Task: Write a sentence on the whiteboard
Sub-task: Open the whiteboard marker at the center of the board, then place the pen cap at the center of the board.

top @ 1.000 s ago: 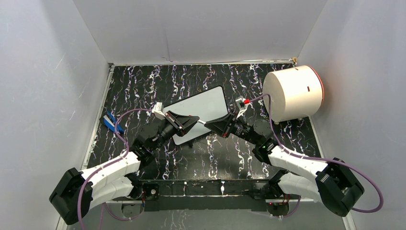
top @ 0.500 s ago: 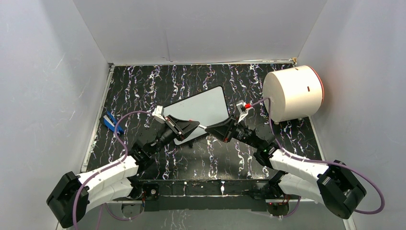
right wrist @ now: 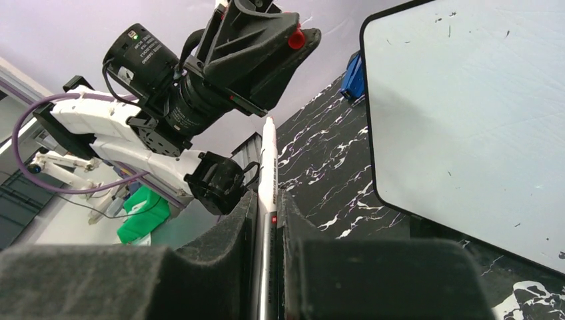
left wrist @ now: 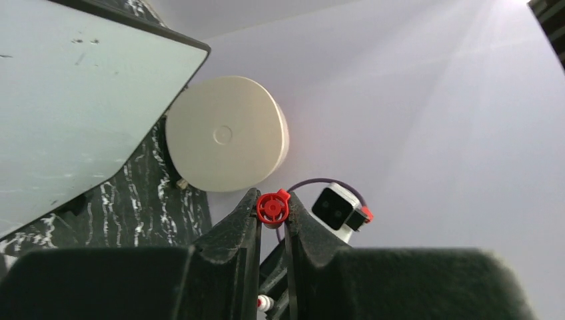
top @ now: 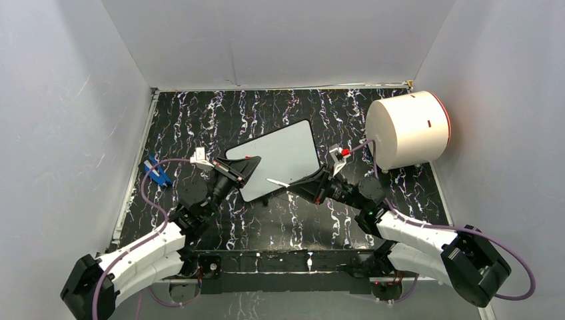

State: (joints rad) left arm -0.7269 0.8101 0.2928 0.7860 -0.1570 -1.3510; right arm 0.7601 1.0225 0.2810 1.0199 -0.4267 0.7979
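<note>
Bare table by the blue object [top: 183, 172] is below my left gripper and to its left in the top view. I should swing the gripper off the board, lower it and let go.
The whiteboard [top: 280, 155] lies tilted on the black marbled table, and no sentence shows on its blank face [right wrist: 466, 120]. My right gripper [top: 298, 186] is shut on a white marker [top: 278, 182] whose bare tip points left, over the board's near part. In the right wrist view the marker [right wrist: 268, 167] sticks up from between the jaws. My left gripper [top: 252, 162] hovers over the board's left corner, shut on the marker's red cap [left wrist: 272, 208]. The cap [right wrist: 295, 39] is apart from the marker tip.
A big white cylinder [top: 408, 130] lies on its side at the back right, close to the right arm's cable. A blue object [top: 154, 171] sits at the table's left edge. White walls enclose the table on three sides.
The two grippers, joined at the marker a second ago, have drawn apart. The left one has pulled back to the left with the red cap, leaving the marker tip bare.
</note>
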